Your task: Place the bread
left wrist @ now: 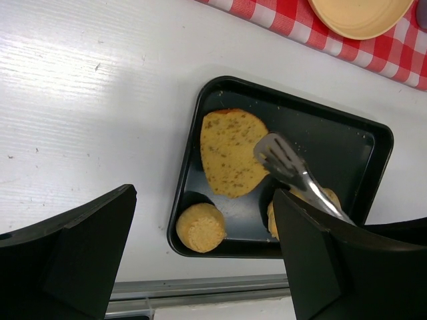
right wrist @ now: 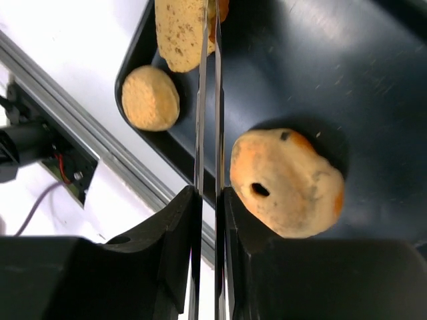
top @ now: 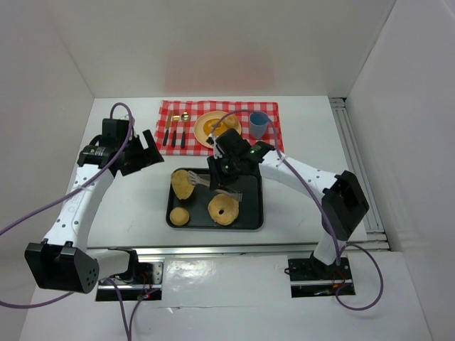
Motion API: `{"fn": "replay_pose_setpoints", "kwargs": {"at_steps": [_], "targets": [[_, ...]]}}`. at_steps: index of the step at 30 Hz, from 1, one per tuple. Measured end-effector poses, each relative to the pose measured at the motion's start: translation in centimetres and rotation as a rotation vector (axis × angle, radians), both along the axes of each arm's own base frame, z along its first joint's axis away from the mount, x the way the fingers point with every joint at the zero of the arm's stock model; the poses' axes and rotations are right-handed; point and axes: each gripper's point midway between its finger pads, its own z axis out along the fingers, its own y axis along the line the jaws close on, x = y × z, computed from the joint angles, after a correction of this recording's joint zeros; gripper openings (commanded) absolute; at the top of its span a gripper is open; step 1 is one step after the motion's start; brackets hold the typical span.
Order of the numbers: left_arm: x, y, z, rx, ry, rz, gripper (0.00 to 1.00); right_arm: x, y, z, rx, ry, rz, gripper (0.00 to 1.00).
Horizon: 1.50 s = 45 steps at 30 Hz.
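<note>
The slice (top: 182, 183) sits between the tongs' ends, so my right gripper moves outward next, brings them over the yellow plate's middle (top: 220, 131), and loosens its squeeze on the handles to let the slice go.
A black tray (top: 250, 213) holds three breads: a flat slice (top: 182, 183), a small round bun (top: 179, 217) and a round roll with a hole (top: 223, 209). My right gripper (top: 226, 172) is shut on metal tongs (top: 201, 183), seen edge-on in the right wrist view (right wrist: 208, 100). The tongs' tips lie at the slice's right edge (left wrist: 230, 152); I cannot tell whether they pinch it. The yellow plate (top: 206, 126) sits on the red checked cloth (top: 274, 138). My left gripper (top: 142, 153) is open and empty over the table, left of the tray.
A blue cup (top: 258, 124) stands right of the plate and cutlery (top: 174, 133) lies left of it on the cloth. White walls enclose the table. A metal rail (top: 213, 250) runs along the near edge.
</note>
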Motion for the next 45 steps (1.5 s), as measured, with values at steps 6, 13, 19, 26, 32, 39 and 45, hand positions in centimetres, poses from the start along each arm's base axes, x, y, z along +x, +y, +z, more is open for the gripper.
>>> {"fn": "replay_pose_setpoints", "kwargs": {"at_steps": [6,13,19,26,32,39,45], "targets": [[0.1,0.4,-0.2,0.012,0.004,-0.001,0.96,2.8,-1.2,2.8,0.012,-0.058,-0.044,0.11],[0.6,1.1,-0.6,0.020,0.021,0.009,0.96,7.2,-4.4,6.0,0.001,-0.161,-0.156,0.11],[0.9,1.6,-0.8,0.030,0.026,0.012,0.96,12.1,-7.7,7.1,-0.009,-0.230,-0.276,0.11],[1.4,1.8,-1.2,0.030,0.045,0.019,0.96,17.0,-8.2,4.5,-0.016,-0.236,-0.316,0.12],[2.0,1.8,-1.7,0.029,0.062,0.020,0.96,18.4,-9.4,2.5,-0.019,-0.204,-0.336,0.17],[2.5,1.9,-2.1,0.026,0.075,0.024,0.96,19.7,-10.6,2.7,-0.002,-0.220,-0.368,0.44],[2.8,2.0,-2.2,0.024,0.074,0.029,0.96,19.6,-10.5,2.3,-0.001,-0.214,-0.360,0.53]]}}
